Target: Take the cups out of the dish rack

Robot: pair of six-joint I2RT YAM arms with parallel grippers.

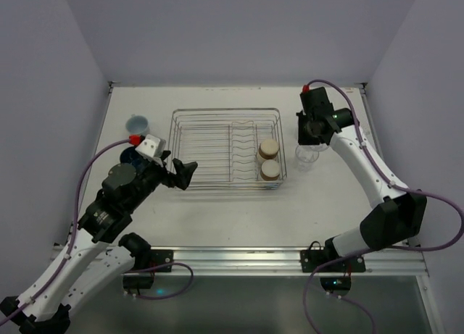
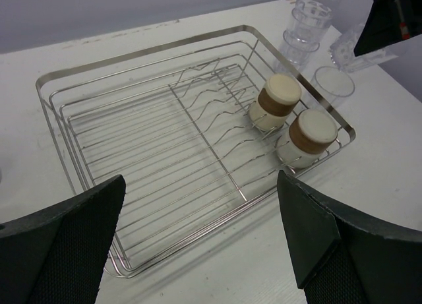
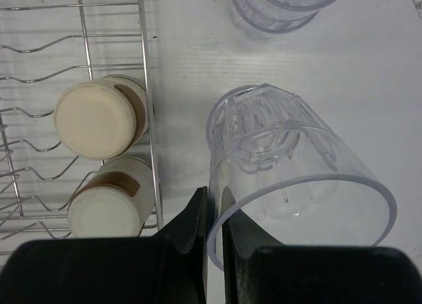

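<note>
My right gripper holds the tumbler with its base already over the standing tumbler's opening (image 1: 306,155), so next it moves down and slightly toward the rack (image 1: 217,149) to let go of the held tumbler inside there.
The dish rack (image 1: 217,149) is a silver wire basket at mid-table. Two tan/cream cups (image 1: 270,158) lie in its right end, also in the left wrist view (image 2: 277,101) and the right wrist view (image 3: 99,116). My right gripper (image 1: 312,135) is just right of the rack, shut (image 3: 215,205) on the rim of a clear tumbler (image 3: 290,165), held well above the table. A stack of clear tumblers (image 3: 283,4) stands beyond it. My left gripper (image 1: 181,173) is open and empty (image 2: 201,212) at the rack's near left corner.
A pale blue cup (image 1: 137,123) stands left of the rack. A dark blue cup (image 1: 129,154) is partly hidden behind my left arm. Grey walls close in the table on three sides. A metal rail runs along the near edge.
</note>
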